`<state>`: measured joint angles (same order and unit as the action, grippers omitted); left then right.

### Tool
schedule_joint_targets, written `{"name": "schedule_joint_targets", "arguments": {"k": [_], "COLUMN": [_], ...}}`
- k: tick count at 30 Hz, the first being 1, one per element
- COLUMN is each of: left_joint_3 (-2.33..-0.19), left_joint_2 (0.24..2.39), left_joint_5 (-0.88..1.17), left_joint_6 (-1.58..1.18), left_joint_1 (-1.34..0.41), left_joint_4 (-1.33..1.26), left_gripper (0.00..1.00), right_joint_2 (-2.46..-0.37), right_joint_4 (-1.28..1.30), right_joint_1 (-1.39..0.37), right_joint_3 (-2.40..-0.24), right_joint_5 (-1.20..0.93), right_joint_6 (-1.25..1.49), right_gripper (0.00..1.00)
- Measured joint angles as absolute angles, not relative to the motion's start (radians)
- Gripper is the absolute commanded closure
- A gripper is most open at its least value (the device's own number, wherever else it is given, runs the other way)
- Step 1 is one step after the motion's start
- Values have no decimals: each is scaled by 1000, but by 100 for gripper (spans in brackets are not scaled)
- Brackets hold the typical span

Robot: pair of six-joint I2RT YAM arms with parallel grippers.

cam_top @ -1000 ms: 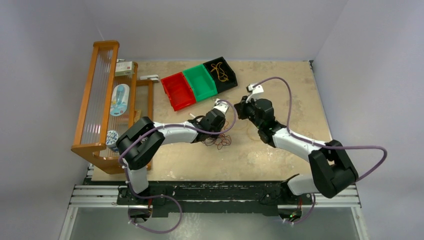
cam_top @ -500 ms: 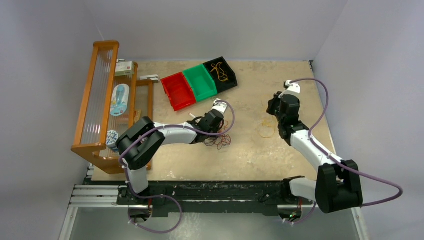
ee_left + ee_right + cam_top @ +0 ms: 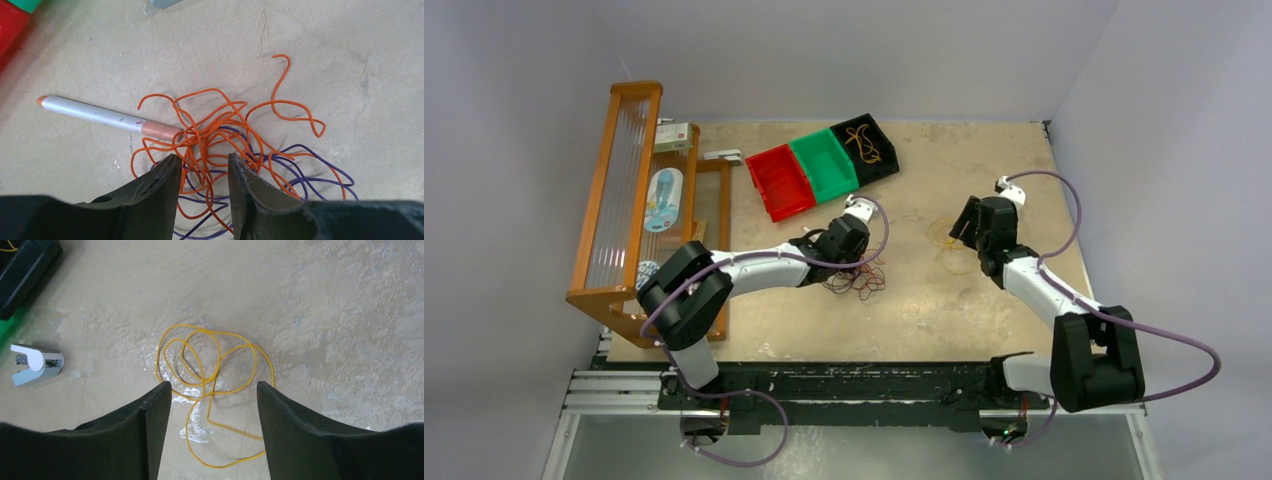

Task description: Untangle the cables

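Observation:
I will next lower my right gripper onto the far, crossing part of the loops and close on a piece of cable, because the yellow cable lies in loose loops below my open fingers.
A tangle of thin orange cable and thin purple cable lies on the table. My left gripper hovers just over it, open, and loops show on the table between its fingers. In the top view the tangle sits below my left gripper. A separate yellow cable lies in loose loops on the table, right under my open right gripper, which holds nothing. From above, the yellow cable lies beside my right gripper.
A silver marker pen with an orange cap touches the tangle's left side. A white stapler lies left of the yellow cable. Red, green and black bins stand at the back; the black one holds a cable. A wooden rack stands at left.
My right arm swung away from the tangle to the right, then opened its shut gripper; the yellow cable now lies alone on the table. My left gripper stayed part open over the tangle.

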<state>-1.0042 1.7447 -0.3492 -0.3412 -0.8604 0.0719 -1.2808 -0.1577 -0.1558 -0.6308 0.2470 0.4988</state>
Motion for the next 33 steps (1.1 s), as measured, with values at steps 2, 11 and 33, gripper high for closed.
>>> {"name": "schedule_joint_targets", "arguments": {"k": [2, 11, 33], "left_joint_3": [-1010, -1018, -1025], "left_joint_2": [1727, 1673, 1660], "left_joint_5": [-349, -354, -353], "left_joint_6": [-341, -341, -340], "left_joint_1": [-860, -860, -860], "left_joint_4": [79, 99, 145], "left_gripper": [60, 59, 59], "right_joint_2": [-1281, -1382, -1711], "right_joint_4": [-150, -41, 47], "right_joint_1": [-156, -154, -111], "right_joint_3": [-631, -722, -933], "right_joint_5": [252, 263, 267], "right_joint_6": [515, 561, 455], "right_gripper": [23, 14, 36]}}
